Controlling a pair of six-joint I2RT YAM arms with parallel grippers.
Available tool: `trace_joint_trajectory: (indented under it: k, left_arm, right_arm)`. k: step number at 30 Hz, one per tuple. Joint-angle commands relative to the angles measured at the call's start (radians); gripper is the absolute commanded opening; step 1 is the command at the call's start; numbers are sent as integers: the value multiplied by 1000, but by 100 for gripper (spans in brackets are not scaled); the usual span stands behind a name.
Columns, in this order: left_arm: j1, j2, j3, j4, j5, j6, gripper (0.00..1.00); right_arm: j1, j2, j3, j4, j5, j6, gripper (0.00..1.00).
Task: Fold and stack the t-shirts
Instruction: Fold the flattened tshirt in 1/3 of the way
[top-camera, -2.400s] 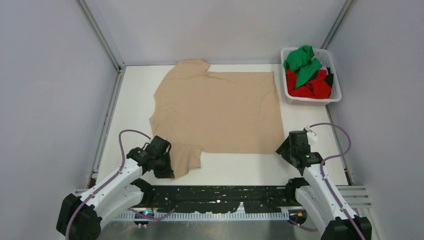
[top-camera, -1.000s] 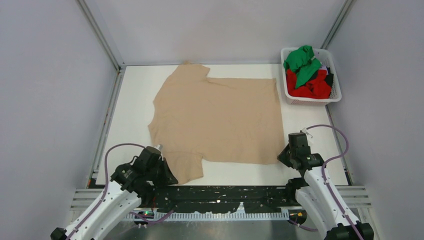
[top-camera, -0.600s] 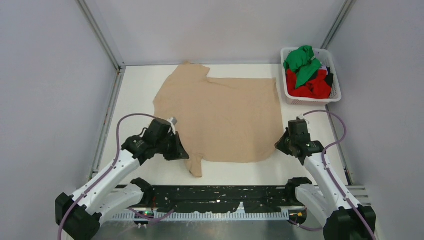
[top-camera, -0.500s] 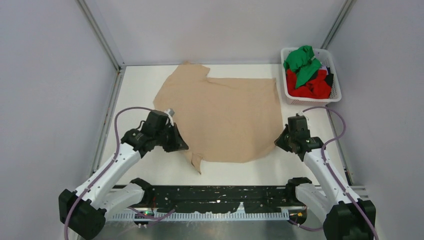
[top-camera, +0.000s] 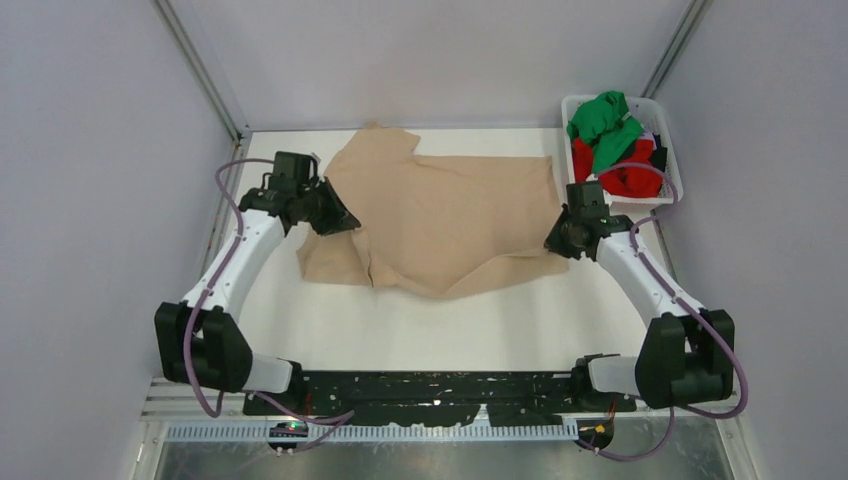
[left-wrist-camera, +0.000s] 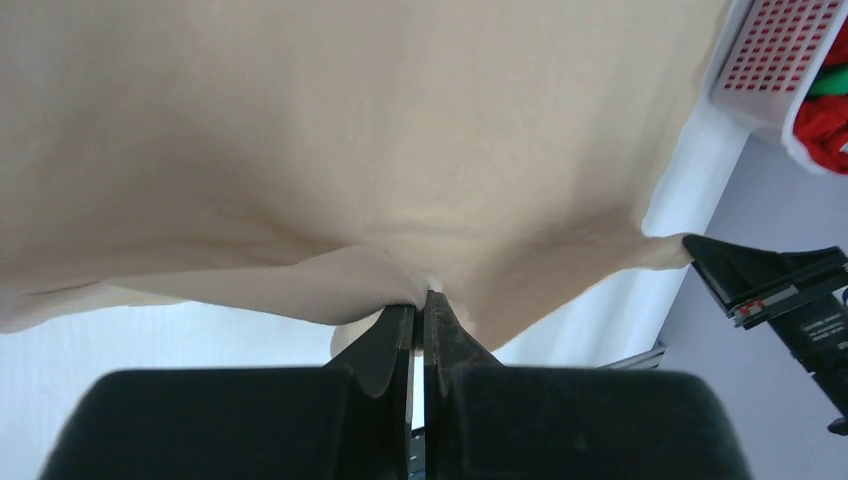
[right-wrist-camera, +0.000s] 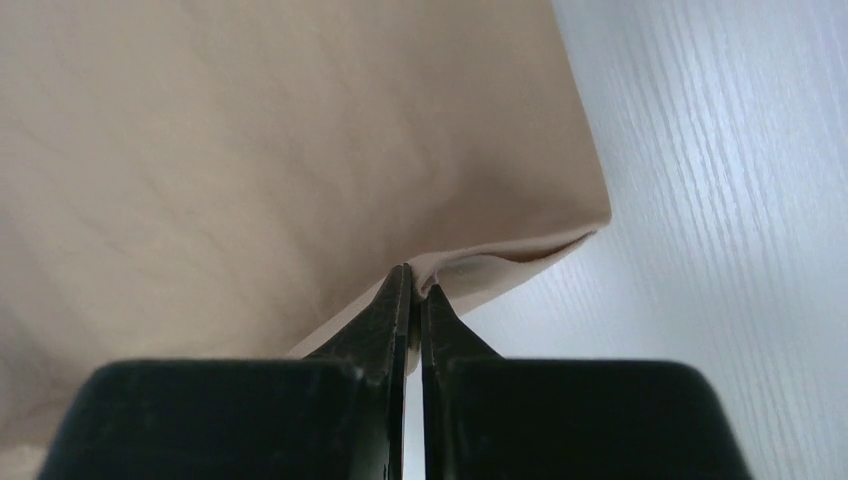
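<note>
The right gripper moves outward and down next, laying the shirt's corner onto the flat cloth beyond, since the shirt's lifted edge still hangs short of the fold.
A beige-tan t-shirt (top-camera: 450, 215) lies across the middle of the white table, its near edge lifted but not yet folded over the far half. My left gripper (top-camera: 335, 218) is shut on the shirt's left edge; the left wrist view shows that cloth (left-wrist-camera: 330, 150) pinched at the tips of the left gripper (left-wrist-camera: 421, 298). At the right, my right gripper (top-camera: 560, 238) is shut on the shirt's right corner, seen as a folded beige corner (right-wrist-camera: 520, 250) caught at the right gripper (right-wrist-camera: 414, 278). A green t-shirt (top-camera: 603, 125) and a red t-shirt (top-camera: 628, 180) lie bunched in the basket.
A white lattice basket (top-camera: 668, 145) stands at the back right corner, also seen in the left wrist view as the basket (left-wrist-camera: 760, 70). Grey walls with metal frame posts close in the table on three sides. A black rail runs along the near edge.
Both arms have carried the shirt's near edge up and away toward the back. The near edge is now held up in the air instead of flat.
</note>
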Motion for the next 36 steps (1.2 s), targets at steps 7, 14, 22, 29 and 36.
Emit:
trace_joint_trajectory:
  k: [7, 14, 22, 29, 36]
  left_arm:
    - [73, 300, 371, -98, -17, 61, 0]
    - [89, 459, 531, -145, -63, 68, 0]
    - [117, 686, 755, -220, -111, 61, 0]
    - [128, 948, 1077, -281, -155, -14, 18]
    - [140, 1102, 1367, -349, -117, -73, 99]
  right_arm:
    - [-43, 232, 247, 23, 34, -47, 5]
    - [-68, 346, 338, 38, 45, -48, 6]
    - [-82, 418, 338, 99, 88, -1, 8]
    - [-97, 524, 388, 170, 79, 31, 14]
    - [-96, 558, 438, 174, 92, 9, 55]
